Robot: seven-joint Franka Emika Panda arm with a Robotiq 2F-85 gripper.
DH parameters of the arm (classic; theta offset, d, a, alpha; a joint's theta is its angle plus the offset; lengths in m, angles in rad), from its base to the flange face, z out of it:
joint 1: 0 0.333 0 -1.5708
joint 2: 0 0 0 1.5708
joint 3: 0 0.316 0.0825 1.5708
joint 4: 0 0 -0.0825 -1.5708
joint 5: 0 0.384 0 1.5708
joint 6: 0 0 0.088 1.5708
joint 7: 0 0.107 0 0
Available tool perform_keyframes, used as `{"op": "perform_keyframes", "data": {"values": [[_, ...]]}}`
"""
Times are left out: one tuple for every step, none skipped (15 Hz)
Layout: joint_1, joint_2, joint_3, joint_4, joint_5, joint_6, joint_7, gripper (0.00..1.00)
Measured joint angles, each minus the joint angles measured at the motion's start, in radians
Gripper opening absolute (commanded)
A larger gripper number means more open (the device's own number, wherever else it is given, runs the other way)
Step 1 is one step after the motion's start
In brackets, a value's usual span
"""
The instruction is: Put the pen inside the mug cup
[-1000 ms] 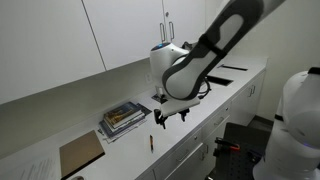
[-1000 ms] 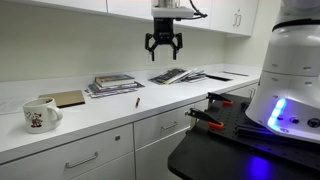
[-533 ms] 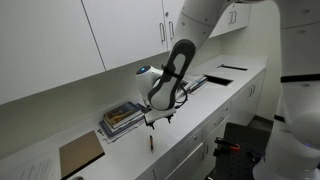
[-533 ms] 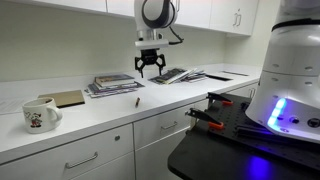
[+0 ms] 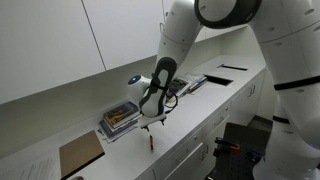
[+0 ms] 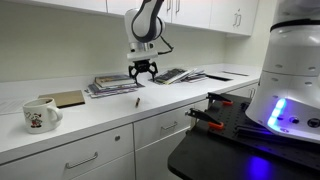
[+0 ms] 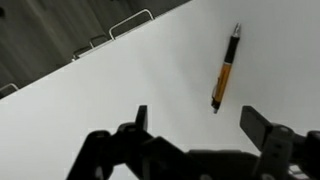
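Note:
I should next lower my gripper outward to the pen and close on its orange body point(image 5: 151, 142) point(image 7: 222, 82), as it lies on the counter below and ahead of my open fingers.
The pen point(image 7: 225, 70) is a thin orange-brown stick with dark ends, lying on the white counter. It also shows in both exterior views point(image 5: 151, 142) point(image 6: 137, 101). My gripper point(image 7: 200, 125) is open and empty, hovering well above the counter with the pen a little ahead of its fingertips. It also shows in both exterior views point(image 5: 152, 120) point(image 6: 141, 72), slightly above and beside the pen. The mug cup point(image 6: 40, 113) is a cream mug with a printed picture. It stands upright at the near end of the counter, well away from the gripper.
A stack of books point(image 5: 122, 118) point(image 6: 110, 84) lies behind the pen. A flat brown board point(image 5: 80, 155) point(image 6: 68, 98) lies between books and mug. More papers point(image 6: 178, 75) lie further along. Cabinets hang above; the counter's front edge point(image 7: 120, 28) is close.
The arm has swung along the counter toward the pen and lowered. The gripper stayed open. The pen and mug have not moved.

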Motion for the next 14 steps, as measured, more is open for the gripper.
{"op": "perform_keyframes", "data": {"values": [[0.000,0.000,0.000,0.000,0.000,0.000,0.000,1.00],[0.000,0.000,0.000,0.000,0.000,0.000,0.000,1.00],[0.000,0.000,0.000,0.000,0.000,0.000,0.000,1.00],[0.005,0.002,-0.005,0.000,0.013,0.000,-0.009,1.00],[0.012,0.007,-0.010,0.001,0.041,0.001,-0.024,1.00],[0.015,0.015,-0.011,0.004,0.080,0.001,-0.048,1.00],[0.019,0.028,-0.011,0.010,0.115,0.001,-0.069,1.00],[0.025,0.046,-0.013,0.021,0.137,0.002,-0.072,1.00],[0.035,0.069,-0.020,0.036,0.153,0.002,-0.072,1.00],[0.048,0.095,-0.030,0.055,0.165,0.003,-0.072,1.00],[0.062,0.125,-0.041,0.077,0.172,0.003,-0.071,1.00],[0.074,0.154,-0.051,0.100,0.179,0.003,-0.070,1.00],[0.083,0.181,-0.058,0.125,0.184,0.003,-0.070,1.00],[0.091,0.207,-0.066,0.149,0.189,0.003,-0.071,1.00]]}}
